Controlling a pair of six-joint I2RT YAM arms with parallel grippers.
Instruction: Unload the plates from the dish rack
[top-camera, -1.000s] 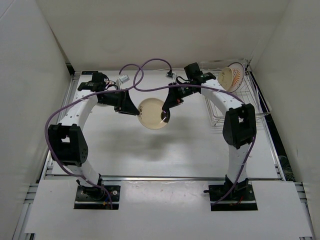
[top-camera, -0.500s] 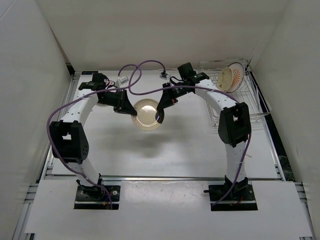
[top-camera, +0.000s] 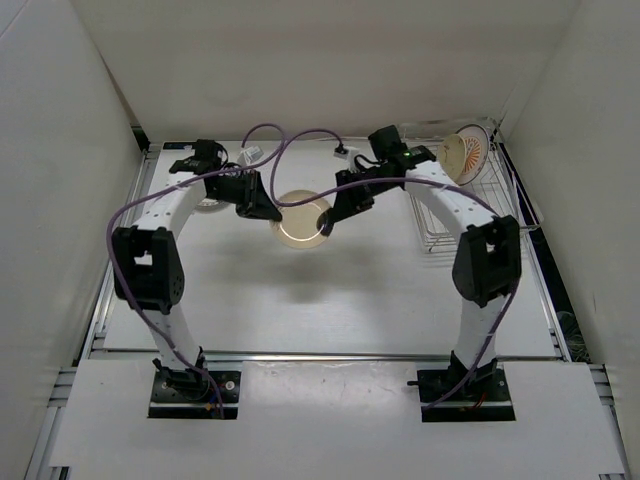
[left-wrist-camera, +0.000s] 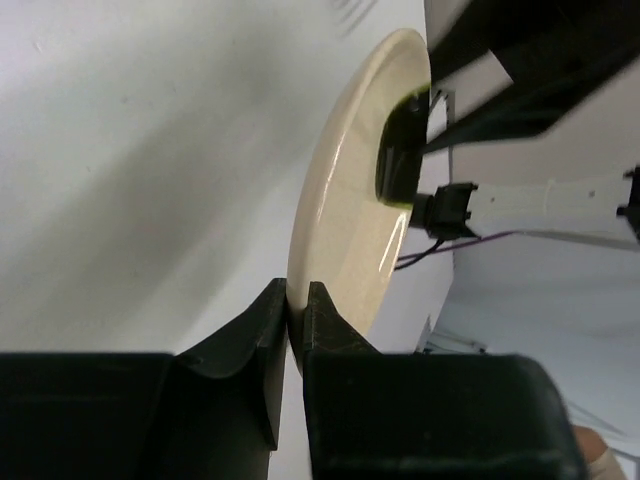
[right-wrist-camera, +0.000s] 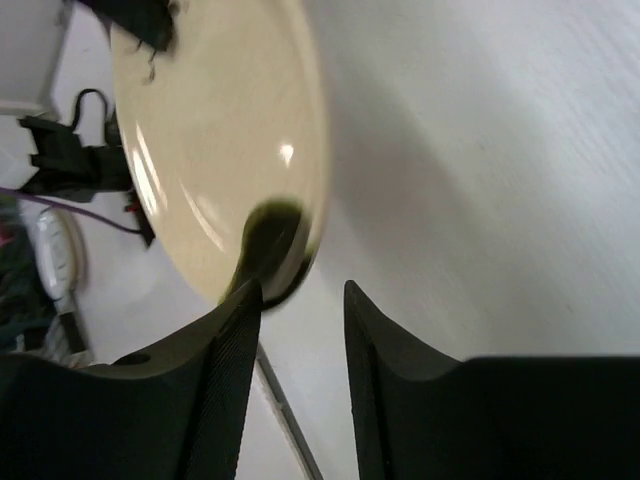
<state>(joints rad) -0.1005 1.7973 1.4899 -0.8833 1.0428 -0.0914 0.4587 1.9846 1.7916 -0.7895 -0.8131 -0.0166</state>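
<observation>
The clear spot on the bare tabletop is below and farther outward, so the left gripper needs to go outward and down next and let go of the tan plate (top-camera: 300, 222) there.
The tan plate (top-camera: 300, 222) with a dark green patch hangs above the middle of the table between my two grippers. My left gripper (top-camera: 271, 209) is shut on its left rim; in the left wrist view the jaws (left-wrist-camera: 296, 290) pinch the edge of the plate (left-wrist-camera: 350, 200). My right gripper (top-camera: 331, 212) is open at the plate's right rim. In the right wrist view the plate (right-wrist-camera: 210, 130) lies just past the left fingertip and the gap (right-wrist-camera: 300, 285) holds nothing. The sunburst plate (top-camera: 466, 153) stands in the dish rack (top-camera: 478, 205). The lettered plate is not clearly in view.
The silver wire rack stands at the back right against the right wall. A pale round thing (top-camera: 210, 204) lies on the table partly under my left arm. Purple cables loop above the back of the table. White walls enclose three sides.
The tan plate has moved toward the back and tilted flatter. My right gripper has opened off its rim; the left gripper still holds it.
</observation>
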